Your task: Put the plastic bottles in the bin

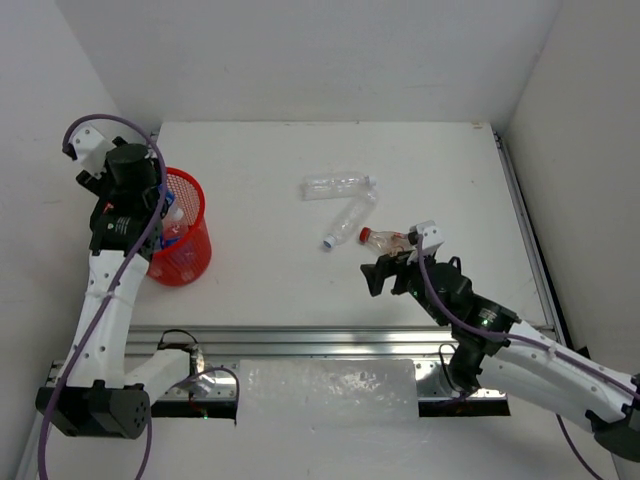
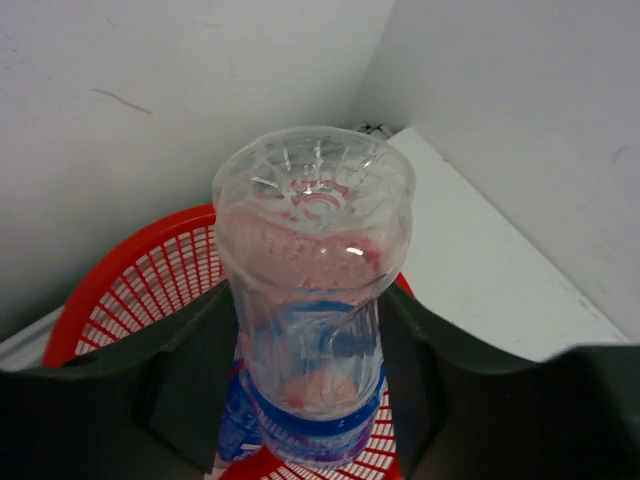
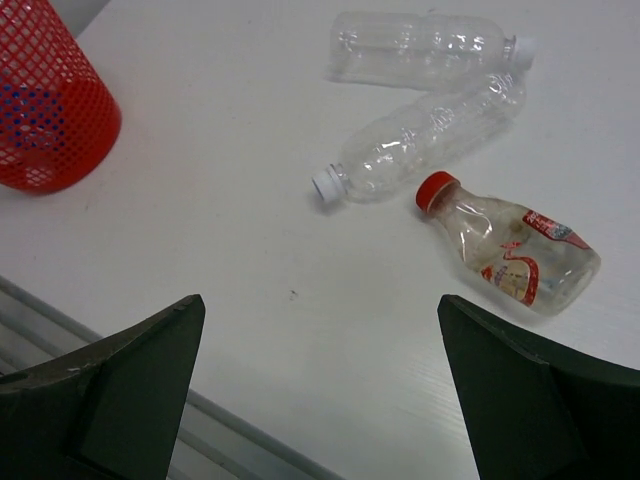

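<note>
The right gripper moves outward and down next, turning over the red-capped bottle's middle [image 1: 388, 242] [image 3: 500, 240], since the red-capped bottle lies below and outward of the gripper's open fingers.
My left gripper [image 1: 160, 222] is shut on a clear blue-labelled bottle [image 2: 312, 300] and holds it base up over the red mesh bin [image 1: 190, 255]; the bin's rim [image 2: 120, 290] lies below the fingers. Another blue label [image 2: 232, 425] shows inside the bin. My right gripper [image 1: 392, 272] is open and empty above the table, jaws wide apart [image 3: 320, 305]. The red-capped bottle with the red and white label [image 3: 510, 255] lies just beyond it. Two unlabelled bottles [image 3: 420, 45] [image 3: 420, 140] lie farther back, touching at their ends.
The bin stands at the table's left edge beside the left wall [image 1: 60, 100]. A metal rail [image 1: 340, 340] runs along the near edge. The bin also shows at the far left of the right wrist view [image 3: 45, 110].
</note>
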{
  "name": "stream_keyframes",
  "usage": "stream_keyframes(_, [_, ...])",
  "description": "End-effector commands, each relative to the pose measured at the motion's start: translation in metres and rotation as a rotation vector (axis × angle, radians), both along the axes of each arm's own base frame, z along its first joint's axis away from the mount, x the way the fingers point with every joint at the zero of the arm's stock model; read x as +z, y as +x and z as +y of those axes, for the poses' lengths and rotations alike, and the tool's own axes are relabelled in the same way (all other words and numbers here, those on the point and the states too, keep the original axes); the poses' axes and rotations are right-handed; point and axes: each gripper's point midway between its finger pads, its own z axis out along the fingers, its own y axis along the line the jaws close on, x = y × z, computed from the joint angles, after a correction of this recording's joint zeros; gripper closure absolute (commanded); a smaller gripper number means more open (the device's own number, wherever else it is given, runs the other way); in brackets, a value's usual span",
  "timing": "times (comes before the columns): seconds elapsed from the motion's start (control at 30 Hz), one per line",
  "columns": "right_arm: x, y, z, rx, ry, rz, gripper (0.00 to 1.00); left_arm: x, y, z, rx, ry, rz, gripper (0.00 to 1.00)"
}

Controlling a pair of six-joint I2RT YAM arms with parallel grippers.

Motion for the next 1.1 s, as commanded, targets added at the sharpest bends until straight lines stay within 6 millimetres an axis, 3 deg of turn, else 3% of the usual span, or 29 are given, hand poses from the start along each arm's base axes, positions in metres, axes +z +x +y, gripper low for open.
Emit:
stream_keyframes(0.0, [-0.005, 0.005, -0.003, -0.029, -0.013, 0.026, 0.01, 0.017, -0.004, 0.004, 0.018, 0.022, -0.039, 0.46])
stream_keyframes(0.03, [-0.008, 0.008, -0.005, -0.051, -0.011, 0.05, 0.01, 0.015, -0.006, 0.002, 0.007, 0.005, -0.038, 0.24])
stream_keyframes(0.13, [-0.026, 0.022, -0.012, -0.117, -0.071, 0.163, 0.01, 0.015, -0.011, -0.006, -0.04, -0.019, -0.034, 0.06])
stream_keyframes(0.17, [-0.055, 0.021, -0.014, -0.109, -0.157, 0.28, 0.01, 0.017, -0.013, -0.009, -0.057, -0.022, -0.036, 0.05])
stream_keyframes(0.2, [-0.045, 0.031, -0.012, -0.112, -0.168, 0.292, 0.01, 0.016, -0.015, -0.014, -0.094, -0.025, -0.02, 0.05])
stream_keyframes(0.33, [-0.058, 0.072, -0.029, -0.151, -0.354, 0.316, 0.01, 0.03, -0.038, -0.034, -0.236, -0.024, -0.059, 0.04])
stream_keyframes(0.4, [-0.065, 0.091, -0.025, -0.068, -0.462, 0.327, 0.01, 0.026, -0.049, -0.054, -0.363, -0.031, -0.073, 0.04])
stream_keyframes(0.47, [-0.06, 0.111, -0.03, -0.061, -0.514, 0.361, 0.01, 0.006, -0.053, -0.069, -0.452, -0.045, -0.05, 0.04])
stream_keyframes(0.5, [-0.078, 0.12, -0.04, -0.07, -0.612, 0.4, 0.01, 0.004, -0.06, -0.08, -0.519, -0.045, -0.062, 0.04])
stream_keyframes(0.57, [-0.082, 0.137, -0.05, -0.064, -0.679, 0.432, 0.01, -0.015, -0.063, -0.086, -0.556, -0.055, -0.03, 0.04])
stream_keyframes(0.6, [-0.105, 0.141, -0.059, -0.03, -0.755, 0.495, 0.01, -0.021, -0.068, -0.09, -0.579, -0.051, -0.014, 0.04])
stream_keyframes(0.67, [-0.114, 0.148, -0.064, 0.026, -0.829, 0.548, 0.02, -0.026, -0.072, -0.09, -0.59, -0.042, 0.004, 0.03])
stream_keyframes(0.7, [-0.131, 0.149, -0.069, 0.053, -0.845, 0.597, 0.03, -0.03, -0.073, -0.089, -0.584, -0.043, 0.014, 0.03])
stream_keyframes(0.73, [-0.135, 0.148, -0.068, 0.089, -0.834, 0.623, 0.04, -0.031, -0.073, -0.089, -0.58, -0.045, 0.016, 0.03])
stream_keyframes(0.93, [-0.168, 0.127, -0.06, 0.253, -0.764, 0.738, 0.06, -0.038, -0.07, -0.103, -0.645, -0.053, 0.022, 0.03])
stream_keyframes(1.0, [-0.174, 0.121, -0.061, 0.261, -0.753, 0.766, 0.14, -0.038, -0.069, -0.105, -0.659, -0.055, 0.021, 0.03])
stream_keyframes(1.07, [-0.181, 0.112, -0.065, 0.256, -0.744, 0.818, 0.28, -0.038, -0.07, -0.109, -0.682, -0.058, 0.018, 0.03])
